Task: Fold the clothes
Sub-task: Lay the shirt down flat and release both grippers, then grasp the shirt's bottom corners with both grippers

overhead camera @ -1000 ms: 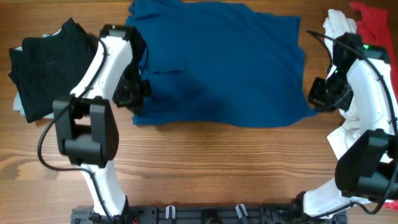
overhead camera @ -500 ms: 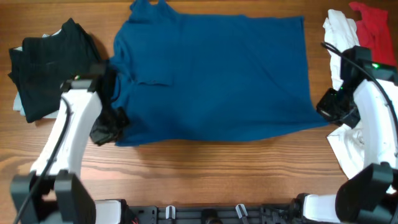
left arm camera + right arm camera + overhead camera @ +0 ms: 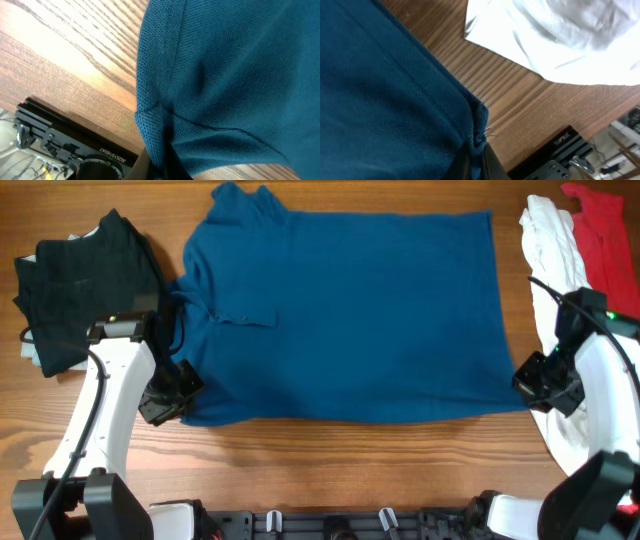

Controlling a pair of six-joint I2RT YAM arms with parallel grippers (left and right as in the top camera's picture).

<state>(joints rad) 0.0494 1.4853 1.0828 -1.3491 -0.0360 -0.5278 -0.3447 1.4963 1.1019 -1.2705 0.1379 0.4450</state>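
My left gripper next carries the shirt's corner outward onto the shirt's edge beside the black garment and releases it. That edge lies outward of the gripper.
A large royal-blue short-sleeved shirt (image 3: 350,320) lies spread flat across the wooden table, collar to the left. My left gripper (image 3: 172,395) is shut on its near left corner; the wrist view shows the blue cloth (image 3: 225,75) pinched between the jaws. My right gripper (image 3: 535,380) is shut on the near right corner, with the blue hem (image 3: 395,100) bunched between its fingers. A black garment (image 3: 80,285) lies folded at the far left over a pale-blue one (image 3: 32,352). A white garment (image 3: 555,250) and a red one (image 3: 600,230) lie at the right.
The white cloth (image 3: 570,40) lies close beside my right gripper and runs down the right edge (image 3: 570,430). A black rail (image 3: 330,525) runs along the table's front edge. Bare wood (image 3: 350,470) lies between the shirt and the rail.
Both grippers have pulled the shirt's near corners toward the front and outward. The shirt has been drawn a little wider. The left arm has swung away from the shirt's middle.
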